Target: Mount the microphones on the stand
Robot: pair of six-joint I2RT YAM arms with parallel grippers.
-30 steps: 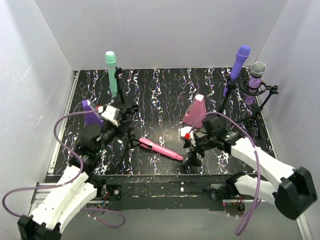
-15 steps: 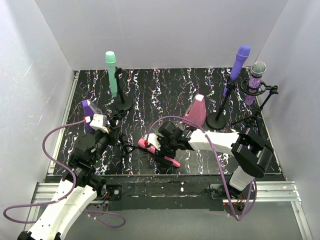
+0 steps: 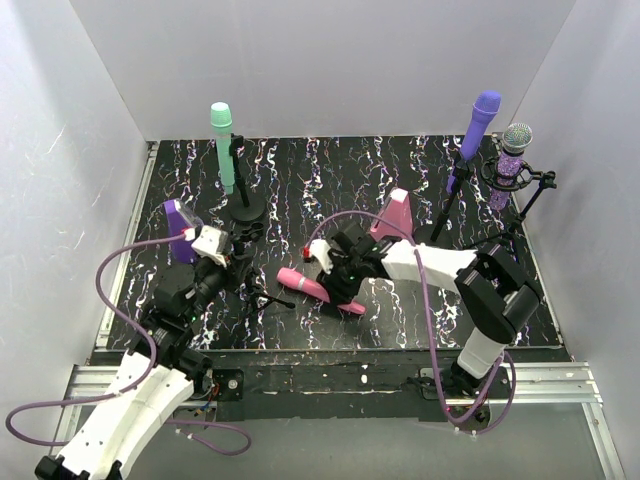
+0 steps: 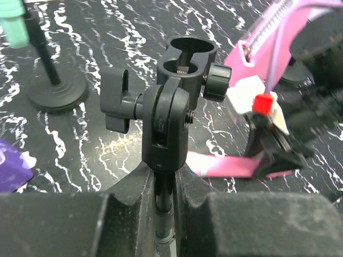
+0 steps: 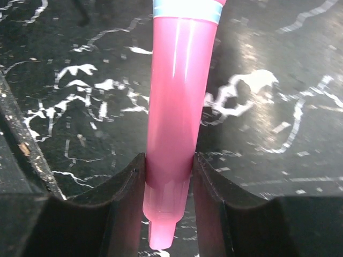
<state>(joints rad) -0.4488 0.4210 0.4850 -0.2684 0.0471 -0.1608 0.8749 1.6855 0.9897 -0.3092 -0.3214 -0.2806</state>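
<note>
The robot will carry the empty stand to the left gripper's right in the top view and let go of it there, since the tabletop beside the pink microphone (image 3: 305,287) lies that way.
The pink microphone (image 3: 305,287) lies flat on the black marbled table. My right gripper (image 3: 338,283) is shut on its handle, both fingers pressed against its sides near the tail end (image 5: 168,176). My left gripper (image 3: 236,268) is shut on the shaft (image 4: 163,195) of a small black tripod stand (image 3: 252,290), whose empty clip (image 4: 185,56) stands upright just left of the pink microphone (image 4: 225,165). The mint green microphone (image 3: 223,148), the plain purple microphone (image 3: 479,122) and the glittery purple microphone (image 3: 514,152) each sit in their own stands at the back.
A pink wedge block (image 3: 394,222) stands just behind my right arm. A purple wedge block (image 3: 180,226) sits at the left, close to my left gripper. White walls close in the table on three sides.
My right arm swung left across the table to the pink microphone and its jaws closed on the handle. My left gripper kept hold of the tripod stand, shifting it slightly.
</note>
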